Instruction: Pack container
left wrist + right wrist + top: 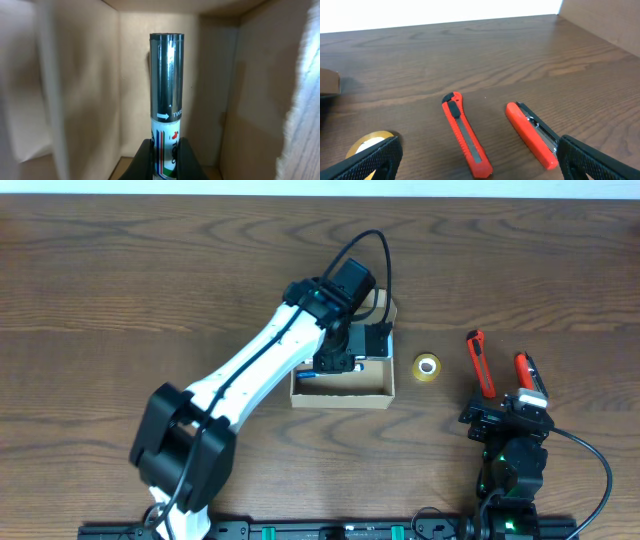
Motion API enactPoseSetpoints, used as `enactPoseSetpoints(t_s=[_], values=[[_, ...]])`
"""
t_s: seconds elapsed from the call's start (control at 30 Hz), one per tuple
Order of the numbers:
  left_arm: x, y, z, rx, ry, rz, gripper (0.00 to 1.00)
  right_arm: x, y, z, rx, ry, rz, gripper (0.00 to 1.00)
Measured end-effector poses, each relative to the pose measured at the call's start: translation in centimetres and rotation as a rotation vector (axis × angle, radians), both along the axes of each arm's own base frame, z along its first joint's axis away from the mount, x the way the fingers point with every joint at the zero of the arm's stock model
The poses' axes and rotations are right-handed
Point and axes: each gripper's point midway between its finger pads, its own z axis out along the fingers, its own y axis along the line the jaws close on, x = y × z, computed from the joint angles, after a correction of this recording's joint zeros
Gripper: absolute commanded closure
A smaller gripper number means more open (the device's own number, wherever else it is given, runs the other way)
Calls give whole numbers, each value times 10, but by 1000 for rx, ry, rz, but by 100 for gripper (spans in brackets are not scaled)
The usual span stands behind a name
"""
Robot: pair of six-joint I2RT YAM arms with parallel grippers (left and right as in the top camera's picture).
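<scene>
My left gripper lowers the marker pen between the container's sides toward the container's bottom (343, 381) next, then releases it there.
The tan cardboard container (340, 392) sits open at mid table, its flap lid at the back. My left gripper (340, 355) reaches down into it and is shut on a marker pen (168, 105) with a dark cap and white printed barrel. The left wrist view shows the box walls (260, 90) all around the pen. My right gripper (477, 162) is open and empty, low over the table near the front right. A red utility knife (465, 132) lies between its fingers' line of sight, and a red stapler (532, 132) lies beside it.
A yellow tape roll (427, 367) lies right of the container, also at the left edge of the right wrist view (367, 142). The utility knife (480, 363) and stapler (530, 375) lie further right. The table is dark wood.
</scene>
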Motion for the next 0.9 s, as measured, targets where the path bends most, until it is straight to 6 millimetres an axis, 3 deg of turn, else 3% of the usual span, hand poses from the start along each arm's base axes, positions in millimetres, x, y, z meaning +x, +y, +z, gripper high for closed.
enactPoseSetpoints(t_s=[0.17,0.27,0.43,0.47,0.5,0.67,0.73,0.8,0.9], values=[[1,2,-31,51,50,1,94,0,0,0,0,0,0,1],[-1,2,-49,77,85,2,71,0,0,0,0,0,0,1],[-1,3,-66,98,112,8,72,0,0,0,0,0,0,1],[-1,3,-67,100,114,10,67,0,0,0,0,0,0,1],[-1,3,-67,100,115,11,62,0,0,0,0,0,0,1],[0,7,-67,117,114,45,60,0,0,0,0,0,0,1],[-1,11,-63,135,117,56,50,0,0,0,0,0,0,1],[0,14,-52,146,108,76,47,0,0,0,0,0,0,1],[10,17,-18,132,47,127,34,0,0,0,0,0,0,1]])
